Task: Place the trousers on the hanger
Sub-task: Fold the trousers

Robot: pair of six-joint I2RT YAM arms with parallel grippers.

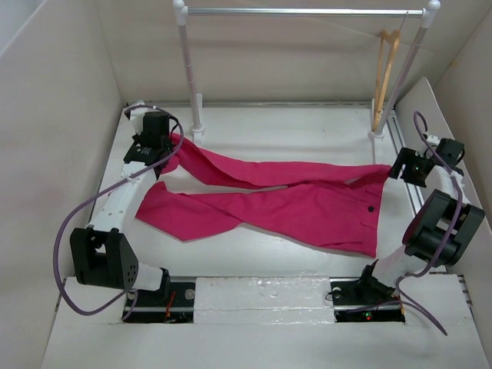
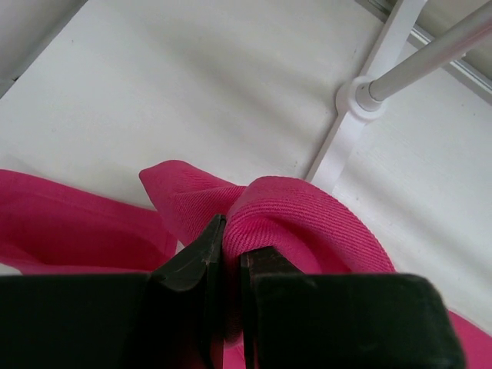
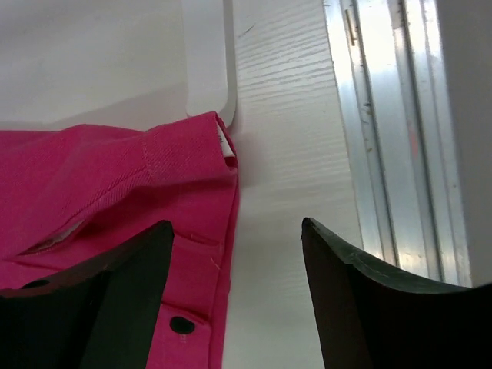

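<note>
The left gripper draws the far leg outward, away from the near leg, next and releases it there, on the bare tabletop (image 1: 176,111) (image 2: 196,104) outward beside the rack's foot.
The magenta-pink trousers (image 1: 284,204) lie spread across the table, legs to the left, waist to the right. My left gripper (image 1: 157,150) is shut on the end of the upper leg at the far left; in the left wrist view the cloth (image 2: 307,219) bulges up between my black fingers (image 2: 196,261). My right gripper (image 1: 403,165) is open at the waistband's far corner; in the right wrist view it (image 3: 237,231) stands over the waistband edge (image 3: 184,154) with its button (image 3: 181,324). The tan wooden hanger (image 1: 387,77) hangs at the rail's right end.
A white-posted rack with a grey rail (image 1: 300,11) stands at the back; its left post (image 1: 188,73) and foot (image 2: 346,127) are close to my left gripper. White walls enclose the table. A metal track (image 3: 384,131) runs along the right edge.
</note>
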